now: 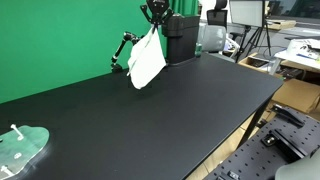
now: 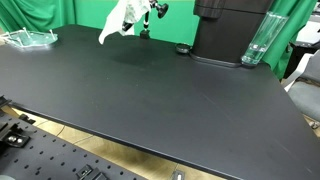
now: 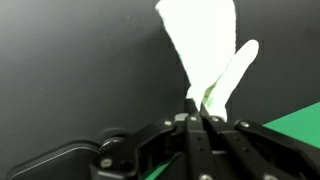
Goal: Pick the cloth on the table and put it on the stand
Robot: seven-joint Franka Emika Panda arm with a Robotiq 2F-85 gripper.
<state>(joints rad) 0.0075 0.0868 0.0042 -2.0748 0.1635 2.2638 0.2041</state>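
Observation:
I will next move my gripper down and across over the black stand's upper arm to release the cloth there, because the cloth still hangs beside it.
A white cloth hangs in the air from my gripper, well above the black table near its far edge. In an exterior view the cloth dangles by the green backdrop. In the wrist view my gripper is shut on the top of the cloth, which drapes away from the fingers. A small black articulated stand stands on the table just beside the hanging cloth; it also shows in an exterior view.
A large black machine stands at the table's far end, also in an exterior view, with a clear glass beside it. A clear plastic tray lies at a table corner. A green backdrop runs behind.

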